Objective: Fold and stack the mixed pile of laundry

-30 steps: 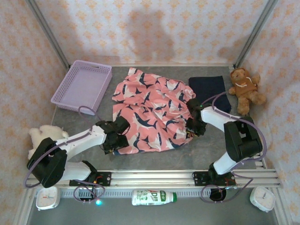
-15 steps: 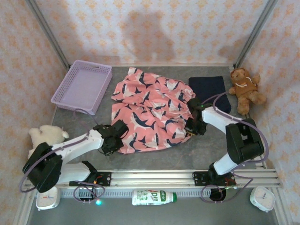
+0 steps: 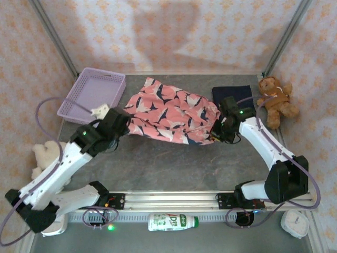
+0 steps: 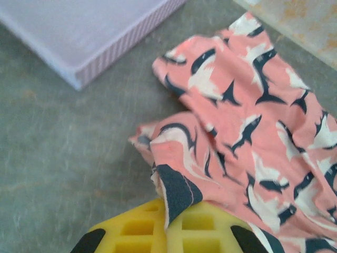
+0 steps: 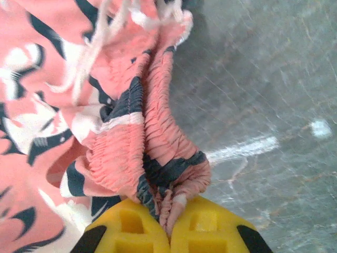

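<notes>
The shark-print garment's far corner by the dark navy garment lies outward of my right gripper, so next my right gripper will carry the garment's waistband outward and release it over that corner.
The salmon-pink shark-print garment (image 3: 174,110) hangs stretched between both arms, its near edge lifted off the grey table and its far part resting on it. My left gripper (image 3: 122,122) is shut on its left hem; in the left wrist view the cloth (image 4: 253,126) is pinched between the yellow pads (image 4: 142,232). My right gripper (image 3: 217,132) is shut on the elastic waistband (image 5: 158,153), bunched between its yellow pads (image 5: 210,232). The dark navy garment (image 3: 234,97) lies folded at the back right, partly behind the right arm.
A lavender lattice basket (image 3: 92,95) stands at the back left, its wall (image 4: 121,47) close to the left gripper. A brown teddy bear (image 3: 275,100) sits at the right wall, a cream one (image 3: 45,155) at the left edge. A bottle (image 3: 171,221) lies in front of the rail.
Both grippers have closed on the pink garment's near edge and lifted it up and toward the back. The garment, spread flat before, now hangs as a narrower band between them.
</notes>
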`<act>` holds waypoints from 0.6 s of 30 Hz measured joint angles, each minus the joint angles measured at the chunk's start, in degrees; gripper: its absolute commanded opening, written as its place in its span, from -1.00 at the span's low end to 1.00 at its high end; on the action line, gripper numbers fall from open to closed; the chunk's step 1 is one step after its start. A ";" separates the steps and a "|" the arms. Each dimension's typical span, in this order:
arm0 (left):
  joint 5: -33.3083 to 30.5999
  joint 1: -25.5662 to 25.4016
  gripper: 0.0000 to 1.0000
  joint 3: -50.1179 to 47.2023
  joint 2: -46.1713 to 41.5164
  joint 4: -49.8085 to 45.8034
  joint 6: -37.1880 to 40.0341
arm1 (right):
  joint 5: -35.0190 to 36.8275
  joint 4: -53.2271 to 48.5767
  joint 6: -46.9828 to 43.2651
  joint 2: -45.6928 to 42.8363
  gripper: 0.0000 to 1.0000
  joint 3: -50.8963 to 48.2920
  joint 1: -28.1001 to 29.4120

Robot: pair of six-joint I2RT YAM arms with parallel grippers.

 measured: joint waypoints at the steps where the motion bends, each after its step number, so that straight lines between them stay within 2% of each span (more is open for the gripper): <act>1: -0.92 0.55 -1.00 2.69 3.06 0.76 1.62 | -0.59 0.07 0.42 0.66 -1.00 1.14 -0.59; 7: -2.38 6.19 -1.00 12.94 14.82 5.42 10.71 | -5.22 2.47 4.83 3.80 -0.99 3.54 -4.50; 10: -2.10 9.60 -1.00 21.90 22.36 6.19 15.45 | -6.91 3.63 6.75 6.64 -0.99 6.05 -5.66; 14: -1.25 12.35 -1.00 40.44 37.48 5.73 22.21 | -7.43 6.05 9.42 12.74 -0.97 12.46 -7.26; 16: -0.39 13.09 -1.00 52.52 47.52 4.35 24.74 | -7.65 7.74 11.28 15.87 -0.85 14.84 -8.48; 17: 0.09 13.33 -0.94 58.51 52.76 3.69 25.86 | -7.63 8.85 12.41 18.16 -0.67 16.33 -9.29; 18: 0.68 13.66 -0.44 64.22 57.75 2.60 26.77 | -7.56 10.14 13.86 20.46 -0.49 17.53 -10.01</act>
